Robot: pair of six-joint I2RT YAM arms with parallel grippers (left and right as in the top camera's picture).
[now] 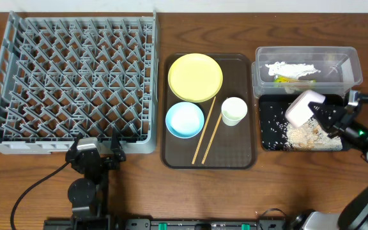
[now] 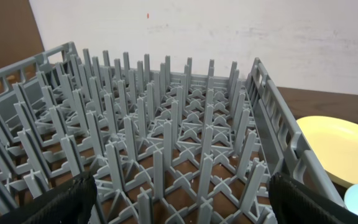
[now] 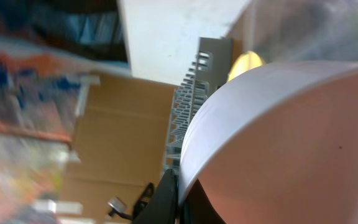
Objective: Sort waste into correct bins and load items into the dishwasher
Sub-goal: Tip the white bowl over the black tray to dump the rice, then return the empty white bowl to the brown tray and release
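The near tray corner by the cup is bare, so my right gripper will go left in the overhead view and down, turn the bowl upright and release it there.
My right gripper [image 1: 324, 115] is shut on the rim of the white bowl [image 1: 303, 106] and holds it tipped on its side over the black tray [image 1: 268, 142]; the bowl fills the right wrist view [image 3: 291, 143]. Whitish rice scraps [image 1: 305, 134] lie in a heap in that tray. The clear tub [image 1: 353, 64] behind it holds crumpled white paper [image 1: 291, 68] and a yellow-and-green wrapper [image 1: 285, 80]. The yellow plate [image 1: 195, 76], blue bowl [image 1: 184, 119], cream cup [image 1: 234, 110] and two chopsticks [image 1: 207, 133] lie on the brown serving tray. My left gripper [image 2: 179, 205] is open at the near edge of the grey dish rack [image 1: 69, 83].
The brown serving tray [image 1: 171, 150] sits between the rack and the bins. The rack [image 2: 166, 143] holds nothing between its pegs. The yellow plate's edge [image 2: 337, 149] shows right of the rack in the left wrist view. A black cable [image 1: 30, 191] runs along the front left.
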